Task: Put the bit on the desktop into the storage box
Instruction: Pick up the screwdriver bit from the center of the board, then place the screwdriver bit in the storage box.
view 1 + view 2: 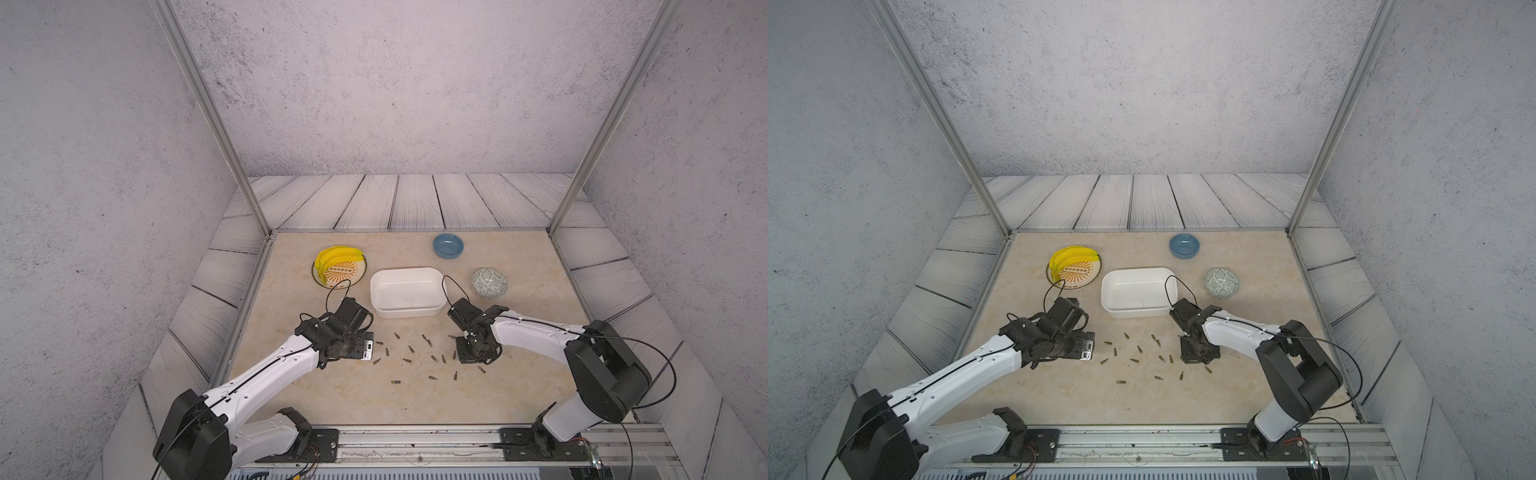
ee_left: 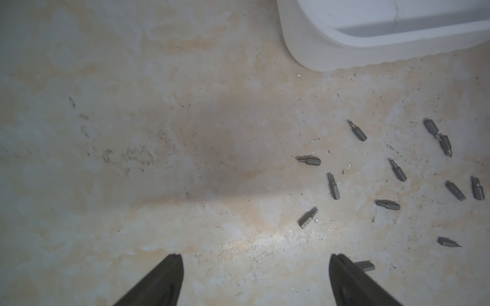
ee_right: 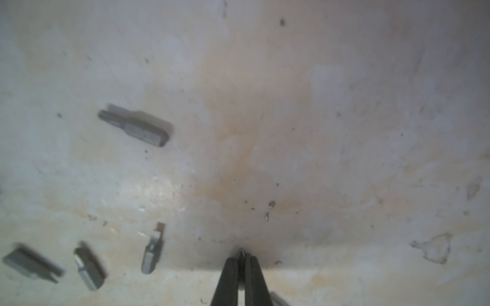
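Note:
I will lift my right gripper next and move it outward over the storage box's end nearer the grey-green bowl to let go of its bit, because the box is open and empty.
Several small dark bits (image 1: 407, 360) lie scattered on the beige desktop (image 1: 332, 395) in front of the white storage box (image 1: 406, 309), between my two arms. My right gripper (image 3: 241, 256) points down at the right end of the scatter and is shut on one bit (image 3: 241, 253), whose tip pokes out between the fingertips close to the surface. More bits (image 3: 135, 127) lie beside it. My left gripper (image 2: 256, 255) hangs open over bare desktop at the left end of the scatter, with nothing between its fingers. In that view loose bits (image 2: 309, 160) lie off to one side below the box (image 2: 331, 47).
A patterned plate (image 1: 353, 272) with yellow bananas (image 1: 332, 257) stands left of the box. A blue bowl (image 1: 448, 245) sits at the back right, a grey-green patterned bowl (image 1: 489, 282) right of the box. Grey plank panels and metal posts ring the desktop.

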`<action>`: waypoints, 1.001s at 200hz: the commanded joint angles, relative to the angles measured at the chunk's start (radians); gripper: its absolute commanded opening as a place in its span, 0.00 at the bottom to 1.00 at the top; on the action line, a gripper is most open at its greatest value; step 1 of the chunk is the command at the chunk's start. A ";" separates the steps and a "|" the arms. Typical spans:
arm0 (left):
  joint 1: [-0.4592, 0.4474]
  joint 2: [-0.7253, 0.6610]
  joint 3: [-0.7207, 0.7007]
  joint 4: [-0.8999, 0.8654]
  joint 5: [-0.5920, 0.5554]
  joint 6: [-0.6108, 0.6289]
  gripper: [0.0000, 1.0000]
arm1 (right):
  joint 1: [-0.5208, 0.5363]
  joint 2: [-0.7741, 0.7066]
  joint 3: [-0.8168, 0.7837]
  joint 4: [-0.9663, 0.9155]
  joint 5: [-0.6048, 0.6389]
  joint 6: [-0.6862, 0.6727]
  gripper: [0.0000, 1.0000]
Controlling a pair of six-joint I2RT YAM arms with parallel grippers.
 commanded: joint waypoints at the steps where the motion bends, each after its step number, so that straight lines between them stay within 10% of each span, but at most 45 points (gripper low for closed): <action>1: -0.011 -0.012 -0.025 -0.004 0.010 -0.016 0.92 | -0.003 -0.057 0.094 -0.120 0.017 -0.026 0.00; 103: -0.069 0.021 -0.106 0.097 0.027 -0.025 0.89 | -0.005 0.305 0.843 -0.292 0.010 -0.209 0.00; 200: -0.133 0.267 -0.027 0.148 0.008 0.030 0.81 | -0.008 0.665 1.212 -0.357 -0.029 -0.265 0.00</action>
